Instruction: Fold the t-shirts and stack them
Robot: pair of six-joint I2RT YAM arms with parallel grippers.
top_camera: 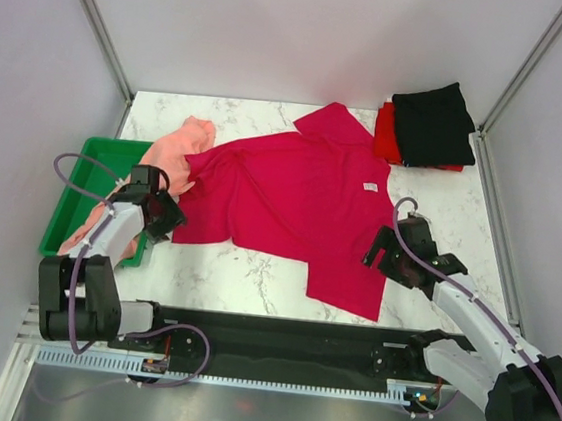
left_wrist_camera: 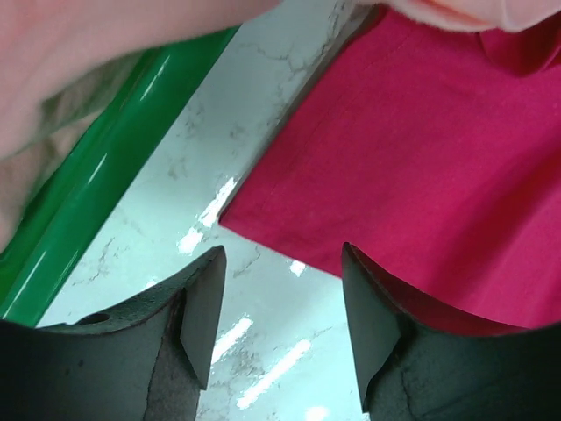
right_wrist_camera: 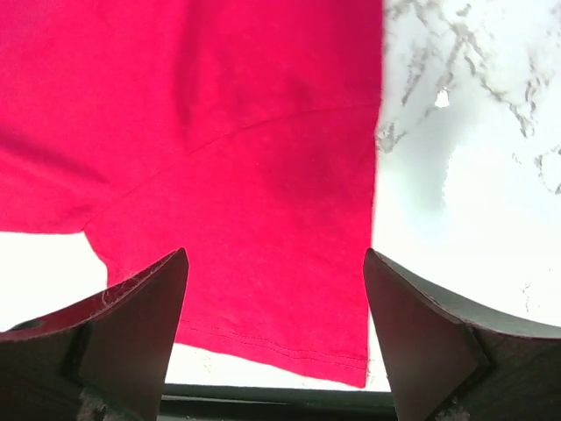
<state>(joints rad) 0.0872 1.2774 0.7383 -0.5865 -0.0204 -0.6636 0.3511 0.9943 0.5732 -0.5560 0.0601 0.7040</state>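
Observation:
My right gripper should next move back and down onto the crimson t-shirt sleeve's corner nearest the black bar (top_camera: pixel 376 314) (right_wrist_camera: pixel 356 372), because that corner is below the gripper and further back.
The crimson t-shirt (top_camera: pixel 302 198) lies spread on the marble table, its white neck label (top_camera: pixel 371 187) towards the right. The salmon-pink t-shirt (top_camera: pixel 174 157) drapes from the green tray onto the table at the left. The black t-shirt (top_camera: pixel 433 123) lies folded on the folded bright red t-shirt (top_camera: pixel 388 134) at the back right. My left gripper (top_camera: pixel 164 220) is open and empty over bare table, at the crimson shirt's left corner (left_wrist_camera: pixel 254 215). My right gripper (top_camera: pixel 389 257) is open and empty above the shirt's near right sleeve (right_wrist_camera: pixel 289 263).
The green plastic tray (top_camera: pixel 88 178) stands at the left edge, its rim in the left wrist view (left_wrist_camera: pixel 105 180). Metal frame posts rise at the back corners. A black rail runs along the near table edge (top_camera: pixel 278 331).

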